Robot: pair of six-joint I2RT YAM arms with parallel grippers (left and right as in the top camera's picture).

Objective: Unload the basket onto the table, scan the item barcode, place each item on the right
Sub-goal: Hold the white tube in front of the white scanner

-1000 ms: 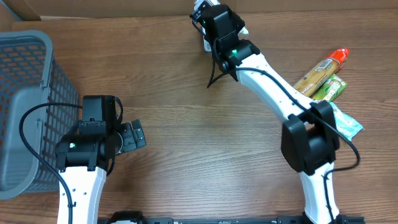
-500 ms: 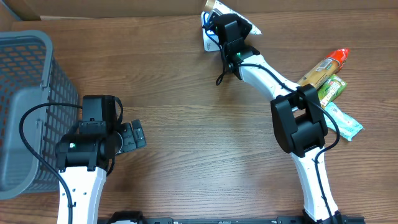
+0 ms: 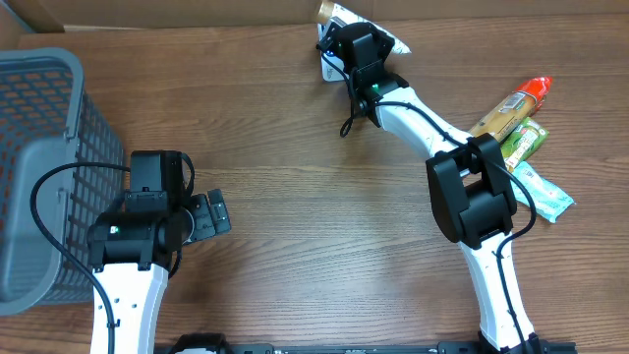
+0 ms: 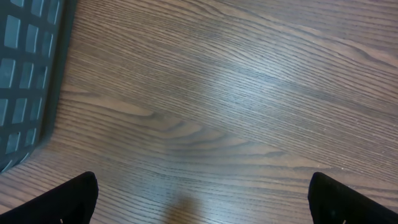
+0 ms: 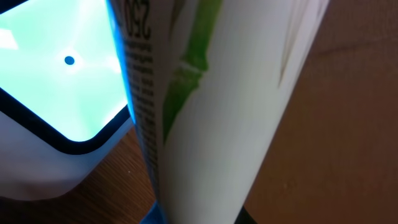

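Note:
I need to turn the white tube beside the scanner with my right gripper next. Then I need to carry the tube back and let go of it where other items lie.
My right gripper is at the far edge of the table, shut on the item, a white tube with green bamboo print. In the right wrist view the white tube fills the middle, printed text along its left edge, held close beside the white scanner with its glowing pale-green window. In the overhead view the scanner peeks out left of the gripper. No barcode is visible. My left gripper hangs open over bare wood, its dark fingertips wide apart with nothing between them.
A grey mesh basket stands at the left edge, its wall close to my left gripper. At the right lie an orange-capped tube, a green packet and a light blue packet.
My right arm has drawn back a little from the back edge and to the right, keeping the white tube beside the scanner, and has barely moved in the last half second. The left arm has stayed still.

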